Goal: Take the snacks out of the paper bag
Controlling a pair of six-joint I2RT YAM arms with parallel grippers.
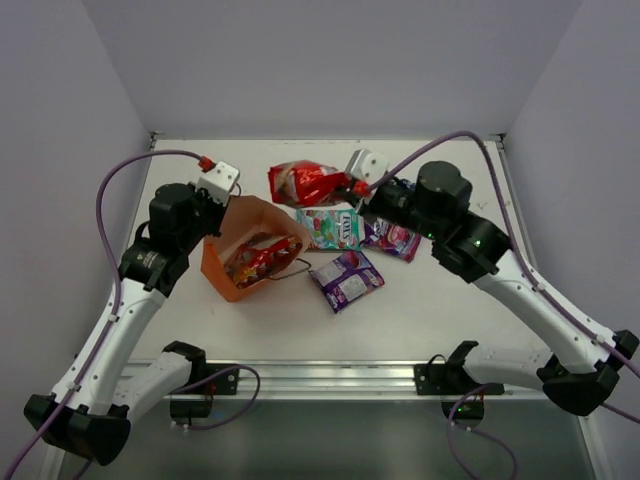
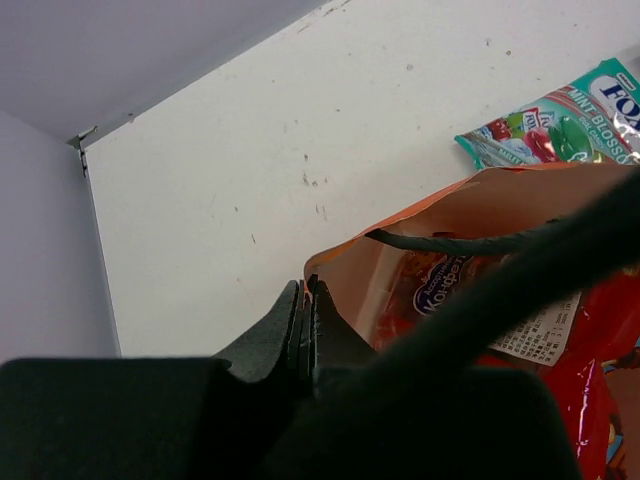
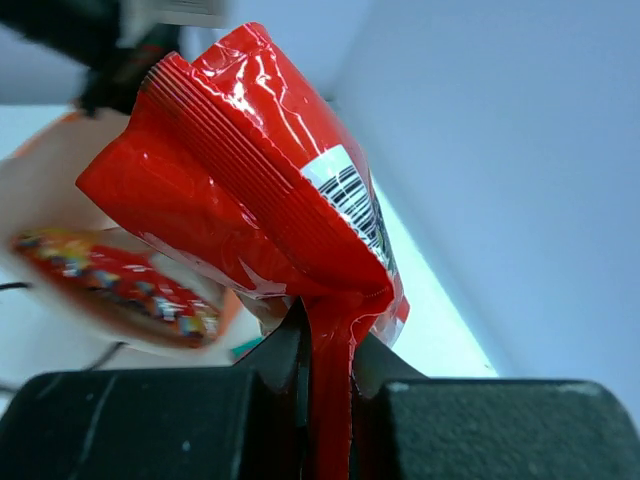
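Observation:
My right gripper will next move away from the bag (image 1: 228,262), outward and down onto the table beyond the green-and-white packet (image 1: 332,228), as bare white surface is open there.
The orange paper bag (image 1: 228,262) stands open at centre left, and a red snack packet (image 1: 262,258) lies inside it. My left gripper (image 1: 224,200) is shut on the bag's far rim (image 2: 340,262), seen close up in the left wrist view. My right gripper (image 1: 352,188) is shut on the bottom seam of a glossy red packet (image 1: 305,182), held above the table behind the bag. In the right wrist view this packet (image 3: 250,180) fills the frame above the fingers (image 3: 285,345). A green-and-white packet (image 1: 332,228) and two purple packets (image 1: 345,278) (image 1: 392,238) lie on the table.
The bag's dark cord handle (image 2: 450,242) crosses its mouth, and another loop (image 1: 296,268) trails toward the purple packet. The white table (image 1: 450,310) is walled by grey panels at the back and sides. A metal rail (image 1: 330,375) runs along the near edge.

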